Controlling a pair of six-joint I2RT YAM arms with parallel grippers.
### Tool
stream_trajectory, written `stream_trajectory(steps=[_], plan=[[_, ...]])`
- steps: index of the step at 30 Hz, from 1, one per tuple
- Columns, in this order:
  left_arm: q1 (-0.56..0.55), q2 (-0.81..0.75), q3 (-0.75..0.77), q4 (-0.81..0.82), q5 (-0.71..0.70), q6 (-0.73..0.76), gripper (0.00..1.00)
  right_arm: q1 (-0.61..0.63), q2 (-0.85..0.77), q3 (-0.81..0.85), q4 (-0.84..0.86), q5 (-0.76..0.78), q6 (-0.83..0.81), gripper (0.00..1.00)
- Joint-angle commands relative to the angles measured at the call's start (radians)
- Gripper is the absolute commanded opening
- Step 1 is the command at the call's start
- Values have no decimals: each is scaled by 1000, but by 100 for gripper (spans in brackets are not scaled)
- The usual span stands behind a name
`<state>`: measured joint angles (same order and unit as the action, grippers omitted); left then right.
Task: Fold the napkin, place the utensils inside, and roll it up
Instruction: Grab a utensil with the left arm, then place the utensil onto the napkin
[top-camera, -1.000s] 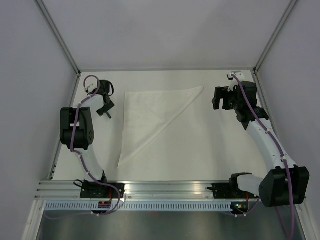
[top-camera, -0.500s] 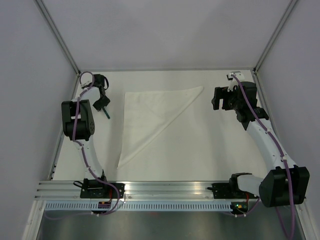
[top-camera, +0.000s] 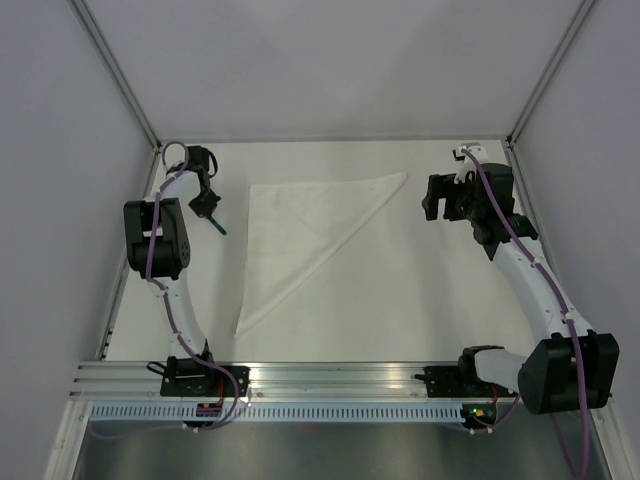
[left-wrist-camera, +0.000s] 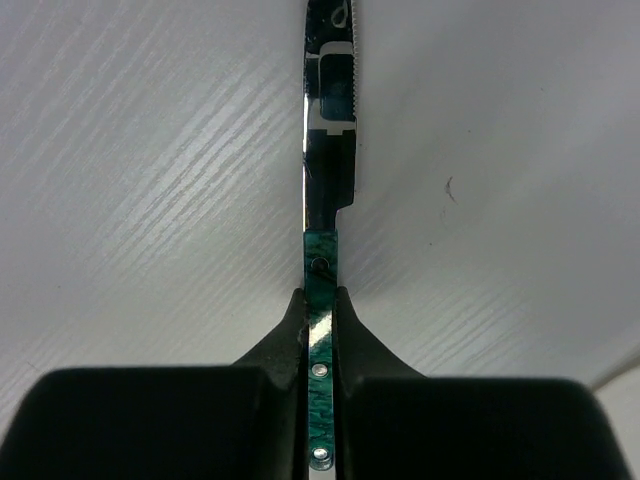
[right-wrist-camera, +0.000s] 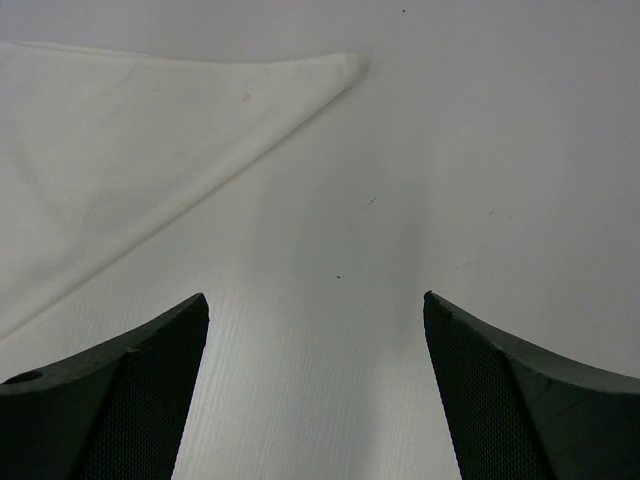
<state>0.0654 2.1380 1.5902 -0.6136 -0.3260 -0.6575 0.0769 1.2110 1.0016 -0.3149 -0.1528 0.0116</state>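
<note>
The knife points crosswise now. My left gripper needs to move toward the right in the top view next and turn over the napkin's slanted edge to release it.
The white napkin lies folded into a triangle in the middle of the table; one pointed corner shows in the right wrist view. A knife with a green marbled handle and a serrated steel blade is the only utensil in view. My left gripper is shut on its handle, blade pointing away from the wrist, over the table just left of the napkin. My right gripper stands wide open over bare table to the right of the napkin's far corner, holding nothing.
White walls and metal frame posts close in the table on three sides. An aluminium rail with both arm bases runs along the near edge. The left arm stands folded close to the left wall.
The left gripper has closed from open onto the knife's handle and shifted a little toward the back left corner. The right arm and the napkin have not moved.
</note>
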Motion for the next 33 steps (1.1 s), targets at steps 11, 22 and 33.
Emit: stream_trajectory(steps=[11, 22, 33], plan=[[-180, -311, -144, 156, 298, 484, 2, 12, 5, 45, -10, -7, 10, 93], [-456, -302, -124, 71, 571, 834, 2, 21, 32, 46, -13, -13, 11, 91], [-601, -195, -82, 48, 639, 790, 2, 23, 32, 46, -12, -4, 8, 91]])
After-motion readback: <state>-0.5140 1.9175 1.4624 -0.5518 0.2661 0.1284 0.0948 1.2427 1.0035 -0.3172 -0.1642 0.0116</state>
